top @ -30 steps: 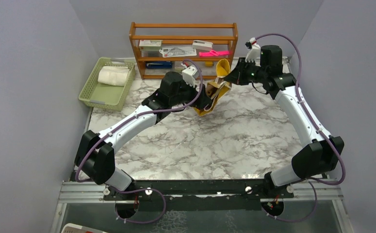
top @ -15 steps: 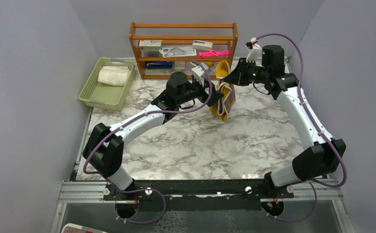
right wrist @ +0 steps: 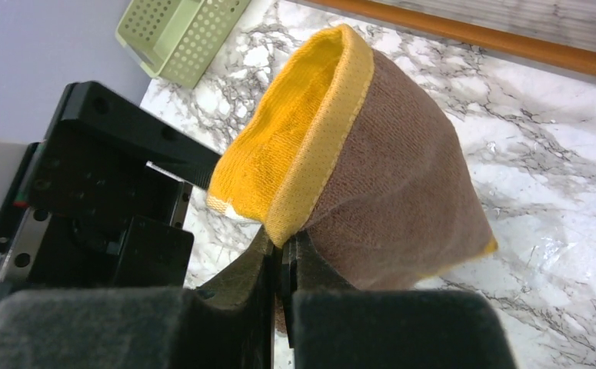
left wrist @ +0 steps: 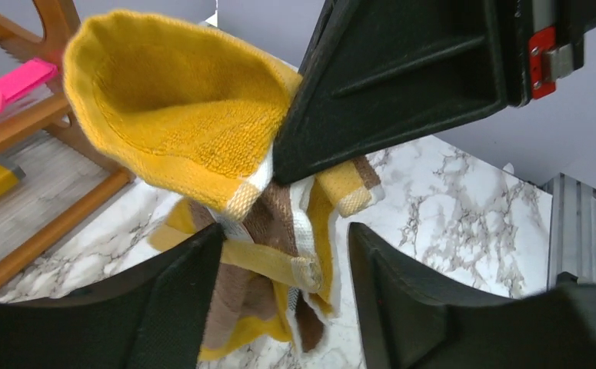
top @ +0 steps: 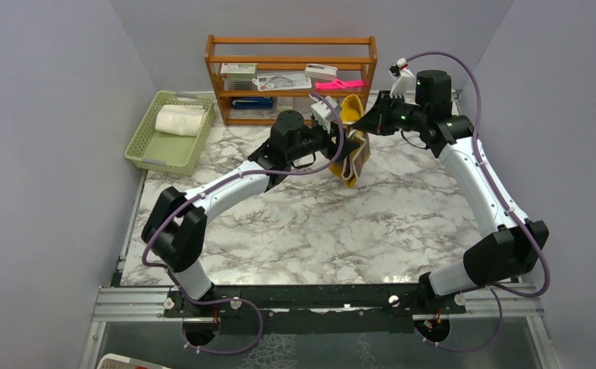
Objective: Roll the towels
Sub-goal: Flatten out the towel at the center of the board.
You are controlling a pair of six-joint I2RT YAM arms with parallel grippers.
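Observation:
I will next move my right gripper to the right in the top view, lower it and let go of the towel's yellow edge, because there is bare marble below it on that side.
The brown towel with mustard-yellow trim (top: 355, 151) hangs in the air above the back of the marble table, in front of the shelf. My right gripper (top: 368, 118) is shut on its upper yellow edge (right wrist: 321, 146), its jaws pinched together (right wrist: 285, 247). My left gripper (top: 344, 151) has come in from the left and stands open, its two fingers straddling the towel's hanging folds (left wrist: 283, 250). The left finger (left wrist: 179, 292) touches the cloth; the right finger (left wrist: 402, 292) is apart from it. The cream-white towel (top: 179, 121) lies rolled in the green basket.
A wooden shelf (top: 291, 48) with small items stands at the back, just behind the hanging towel. The green basket (top: 150, 150) sits at the back left. Marble tabletop (top: 317, 223) stretches between the arms, with grey walls on both sides.
My left arm has swung right and farther back until its fingers straddle the towel. The towel now hangs straighter under the right gripper, which has held its place.

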